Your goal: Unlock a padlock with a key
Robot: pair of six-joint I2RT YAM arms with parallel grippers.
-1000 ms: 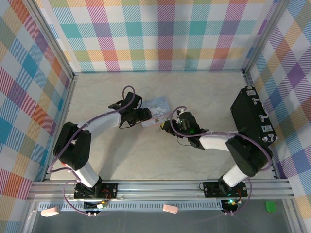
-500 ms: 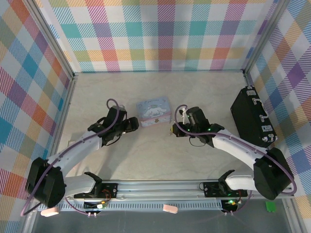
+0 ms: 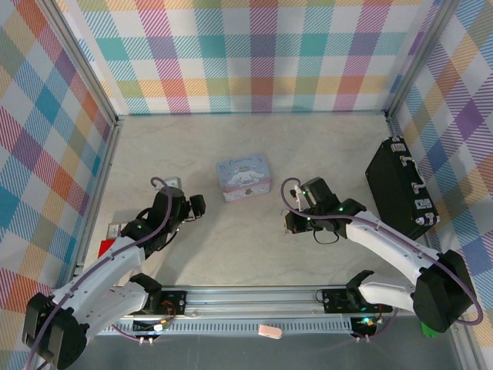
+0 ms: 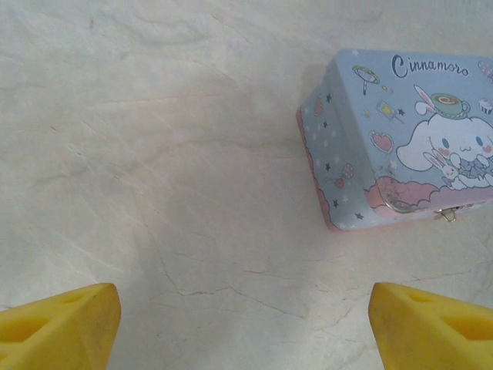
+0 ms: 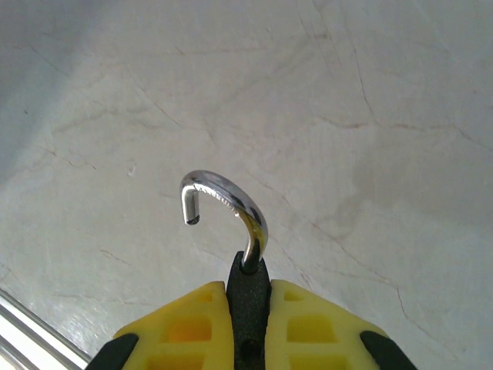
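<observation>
A clear patch of bare tabletop is below my right gripper, toward the metal bar, so my right gripper will next move down and back to release the padlock there.
My right gripper (image 5: 248, 287) is shut on the dark body of the small padlock. Its shiny shackle (image 5: 245, 210) sticks out past the fingertips, swung open into a hook with one end free. From above, this gripper (image 3: 291, 221) hangs over the table right of centre, in front of the tin. My left gripper (image 3: 192, 206) stands open at the left. Between its yellow fingers (image 4: 73, 316) there is only bare table. The key is out of view.
A pastel-blue cartoon tin (image 3: 243, 176) lies shut at mid-table; its small front clasp (image 4: 445, 214) shows in the left wrist view. A black case (image 3: 400, 189) leans at the right wall. A red item (image 3: 105, 247) lies at the left edge.
Both arms have drawn back from the tin toward the near edge. The left gripper has moved left and opened wider. The right gripper has carried the padlock along.
</observation>
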